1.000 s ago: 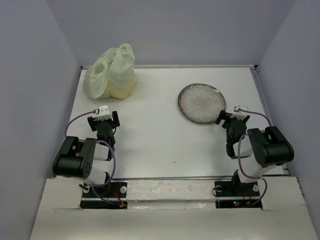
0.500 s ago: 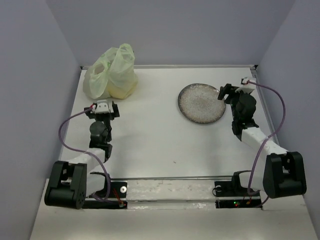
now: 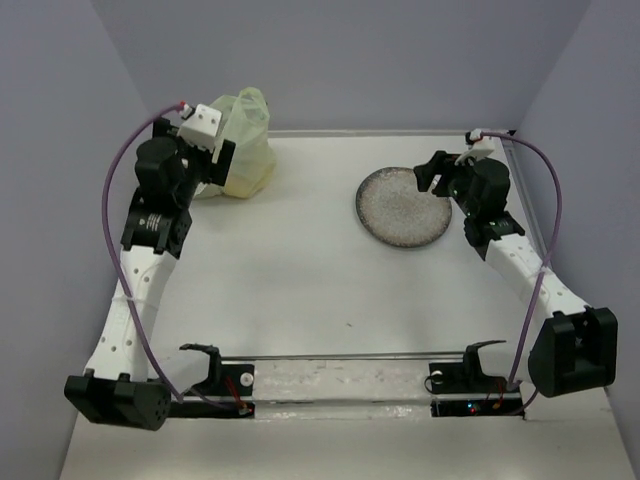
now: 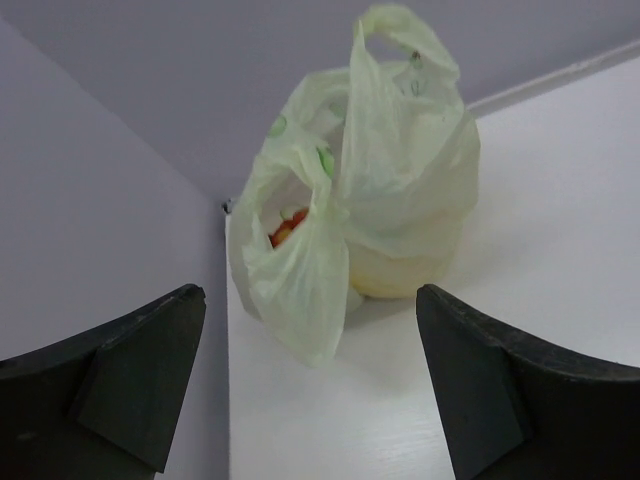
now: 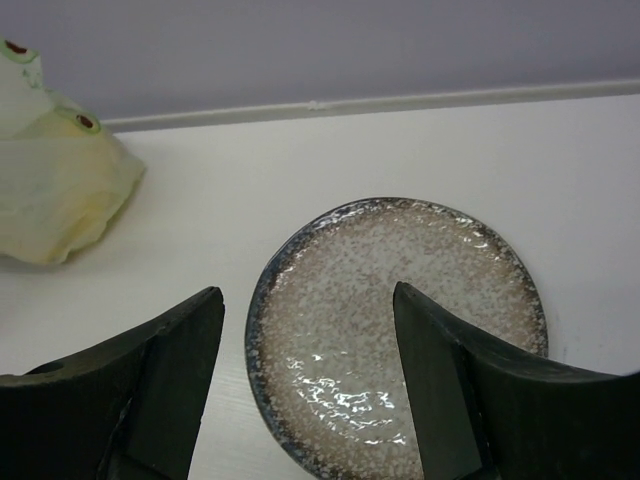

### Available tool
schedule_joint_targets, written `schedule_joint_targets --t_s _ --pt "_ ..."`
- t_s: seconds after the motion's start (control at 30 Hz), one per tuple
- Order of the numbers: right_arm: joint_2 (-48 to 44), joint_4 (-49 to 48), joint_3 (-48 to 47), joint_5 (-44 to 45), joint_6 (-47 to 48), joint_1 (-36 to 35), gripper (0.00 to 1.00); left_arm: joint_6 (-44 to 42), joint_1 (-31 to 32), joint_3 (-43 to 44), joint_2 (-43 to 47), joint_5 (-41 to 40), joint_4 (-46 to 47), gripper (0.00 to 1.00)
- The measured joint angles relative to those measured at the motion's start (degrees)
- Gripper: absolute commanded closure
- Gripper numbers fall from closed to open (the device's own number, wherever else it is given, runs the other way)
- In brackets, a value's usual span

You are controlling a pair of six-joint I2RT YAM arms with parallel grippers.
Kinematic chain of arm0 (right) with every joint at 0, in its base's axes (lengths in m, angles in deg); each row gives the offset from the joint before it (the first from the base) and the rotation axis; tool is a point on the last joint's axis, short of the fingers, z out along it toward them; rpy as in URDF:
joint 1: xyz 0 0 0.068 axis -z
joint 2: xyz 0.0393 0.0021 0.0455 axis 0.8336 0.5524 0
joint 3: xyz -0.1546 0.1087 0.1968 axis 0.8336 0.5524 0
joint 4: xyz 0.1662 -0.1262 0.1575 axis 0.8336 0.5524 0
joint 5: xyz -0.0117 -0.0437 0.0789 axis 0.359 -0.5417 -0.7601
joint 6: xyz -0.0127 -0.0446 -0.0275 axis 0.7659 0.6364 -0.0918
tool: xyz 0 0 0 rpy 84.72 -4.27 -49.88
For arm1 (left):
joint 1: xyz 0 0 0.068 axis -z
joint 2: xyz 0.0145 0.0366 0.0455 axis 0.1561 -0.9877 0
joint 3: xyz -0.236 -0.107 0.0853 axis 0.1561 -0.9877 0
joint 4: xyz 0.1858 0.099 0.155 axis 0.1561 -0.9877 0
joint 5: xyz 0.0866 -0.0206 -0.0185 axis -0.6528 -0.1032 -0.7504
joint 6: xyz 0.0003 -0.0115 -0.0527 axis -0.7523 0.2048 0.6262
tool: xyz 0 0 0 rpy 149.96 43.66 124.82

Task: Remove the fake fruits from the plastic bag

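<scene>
The near handle's gathered fold (image 4: 312, 295) is below my left gripper and further outward, and it droops clear of the red-orange fruit (image 4: 285, 228), so my left gripper will move down and outward to straddle it.
The pale yellow-green plastic bag (image 3: 243, 150) stands in the table's far left corner, handles up. It stands in the upper middle of the left wrist view (image 4: 370, 210); a red-orange fruit (image 4: 285, 228) shows through its opening, the other fruits are hidden inside. It also shows at the left edge of the right wrist view (image 5: 55, 190). My left gripper (image 3: 213, 165) is open and empty, raised just left of and in front of the bag, not touching it. My right gripper (image 3: 437, 177) is open and empty over the right edge of the grey speckled plate (image 3: 403, 206).
The plate (image 5: 400, 340) lies empty at the table's far right. Grey walls enclose the table on the left, back and right. A raised rail runs along the back edge (image 5: 380, 100).
Both arms have stretched forward from their folded pose. The left gripper has risen and moved up to the bag. The right gripper has moved back and left over the plate's edge.
</scene>
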Motion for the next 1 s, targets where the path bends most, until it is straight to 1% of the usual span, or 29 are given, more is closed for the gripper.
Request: schedule_joint_targets --t_s 0.07,0.17,0.27,0.33,0.43,0.57,0.6,0.63,0.7,0.73,0.83,0.9,1.0 --pt "0.0 1.4 -0.3 -1.4 0.0 -1.3 0.24 0.3 0.0 12.7 -5.8 0.9 -6.0 0.01" --pt "0.0 2.9 -0.3 -3.0 -0.1 -2.3 0.23 0.9 0.0 25.4 -15.5 -0.1 -9.5 0.01" --pt "-0.1 3.7 -0.3 -4.3 -0.1 -2.5 0.23 1.3 -0.3 30.5 -22.8 -2.0 -11.4 0.01" --pt "-0.2 4.2 -0.3 -4.9 0.0 -2.8 0.23 1.9 -1.2 33.5 -29.5 -3.3 -14.0 0.01" --pt "-0.2 4.6 -0.3 -6.1 0.0 -3.0 0.23 2.4 -3.0 35.6 -36.6 -4.6 -15.9 0.01" --pt "-0.2 5.0 -0.3 -6.8 0.0 -3.6 0.22 2.9 -4.6 35.8 -43.1 -7.2 -17.7 0.02" --pt "-0.2 5.1 -0.3 -7.0 0.0 -3.6 0.22 3.0 -4.9 35.8 -44.0 -7.8 -17.8 0.05" --pt "-0.2 5.2 -0.3 -7.0 0.0 -3.6 0.22 3.1 -5.1 35.8 -45.0 -8.7 -17.8 0.23" --pt "-0.2 5.4 -0.2 -7.2 0.0 -3.6 0.22 3.5 -5.3 35.8 -45.7 -9.8 -17.7 0.48" --pt "-0.2 5.4 -0.2 -7.2 0.0 -3.6 0.22 3.7 -5.5 35.8 -45.9 -10.1 -17.6 0.67" --pt "-0.2 5.4 -0.2 -7.3 0.0 -3.7 0.23 4.5 -5.8 35.8 -45.7 -9.6 -17.2 0.82" --pt "-0.2 5.4 -0.2 -7.4 0.0 -4.0 0.23 5.1 -6.0 34.8 -44.5 -8.4 -16.7 1.00" --pt "-0.1 5.4 -0.3 -7.5 -0.1 -4.9 0.25 5.8 -6.1 32.2 -40.6 -5.8 -16.7 1.00"
